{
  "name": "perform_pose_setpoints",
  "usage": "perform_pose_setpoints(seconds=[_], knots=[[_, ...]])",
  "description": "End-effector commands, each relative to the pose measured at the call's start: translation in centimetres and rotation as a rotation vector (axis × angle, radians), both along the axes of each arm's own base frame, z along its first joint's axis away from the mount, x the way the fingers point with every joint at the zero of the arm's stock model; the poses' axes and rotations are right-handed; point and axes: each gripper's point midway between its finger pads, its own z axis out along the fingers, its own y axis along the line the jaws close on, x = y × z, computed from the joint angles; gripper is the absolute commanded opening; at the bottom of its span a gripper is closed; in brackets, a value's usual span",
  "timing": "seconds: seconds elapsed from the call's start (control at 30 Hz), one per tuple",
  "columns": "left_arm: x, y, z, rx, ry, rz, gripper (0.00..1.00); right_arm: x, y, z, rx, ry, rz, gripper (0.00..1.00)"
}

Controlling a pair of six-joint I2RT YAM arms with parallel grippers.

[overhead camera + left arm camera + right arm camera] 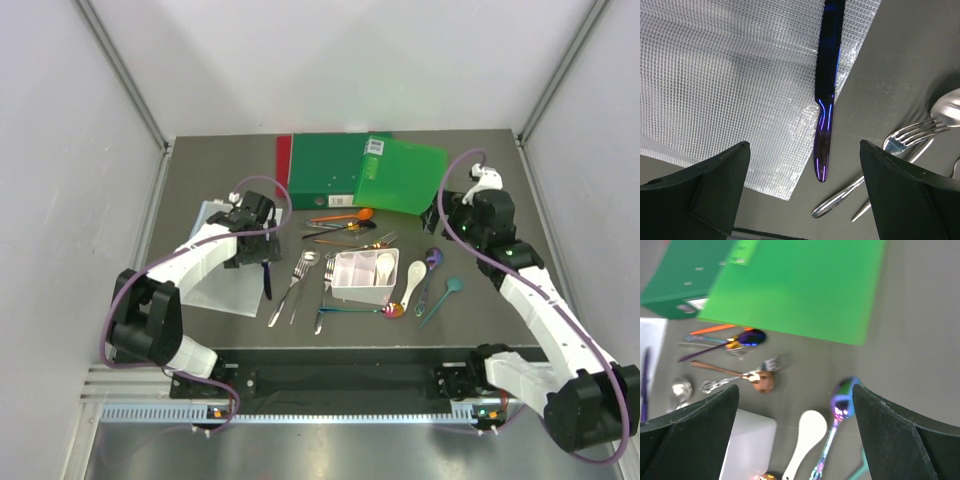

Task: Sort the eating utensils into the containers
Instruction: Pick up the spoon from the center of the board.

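The right gripper moves back and down to the teal spoon next and onto its neck [446, 293], which is slim enough for the open fingers.
A dark blue knife [826, 100] lies half on a clear mesh sheet [730, 75], its tip on the dark table. My left gripper [802, 167] hovers open above the knife's tip and touches nothing. Silver forks [912, 135] lie to its right. The white divided bin [365, 275] sits mid-table with white utensils inside. My right gripper [795, 405] hangs open over a white spoon [807, 435] and a rainbow spoon [842, 402], beside the bin [747, 445]. In the top view the left gripper [255, 245] is left of the bin and the right gripper [450, 215] is at its back right.
A green folder [400, 172] and a red folder [284, 165] lie at the back. Orange, copper and rainbow utensils [345, 225] lie between the folders and the bin. A teal spoon [442, 300] lies right of the bin, and a copper spoon [762, 381] is left of the white spoon.
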Motion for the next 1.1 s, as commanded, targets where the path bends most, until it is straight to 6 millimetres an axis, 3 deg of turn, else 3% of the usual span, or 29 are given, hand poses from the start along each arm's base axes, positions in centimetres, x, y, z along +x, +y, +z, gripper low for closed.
perform_pose_setpoints(seconds=[0.0, 0.27, 0.33, 0.4, 0.43, 0.6, 1.07], knots=[[1.3, -1.2, 1.8, -0.056, -0.069, -0.032, 0.95, -2.1, -4.0, -3.5, -0.040, 0.118, -0.203, 0.94], [1.0, -1.8, 0.8, -0.091, -0.065, -0.046, 0.96, -5.5, -3.8, -11.2, 0.023, 0.367, -0.210, 0.87], [0.8, -1.9, 0.6, -0.095, -0.056, -0.051, 0.96, -6.2, -4.1, -12.2, 0.011, 0.403, -0.223, 0.78], [0.7, -2.0, 0.5, -0.101, -0.054, -0.055, 0.96, -6.8, -4.2, -12.2, 0.028, 0.412, -0.246, 0.58], [0.8, -2.0, 0.6, -0.103, -0.055, -0.058, 0.96, -7.1, -4.3, -12.2, 0.035, 0.419, -0.261, 0.54], [0.9, -2.4, 0.9, -0.121, -0.064, -0.069, 0.96, -9.3, -5.1, -13.2, 0.024, 0.513, -0.331, 0.60], [0.6, -2.7, 1.2, -0.142, -0.065, -0.088, 0.96, -10.3, -4.9, -16.5, 0.061, 0.709, -0.440, 0.61]])
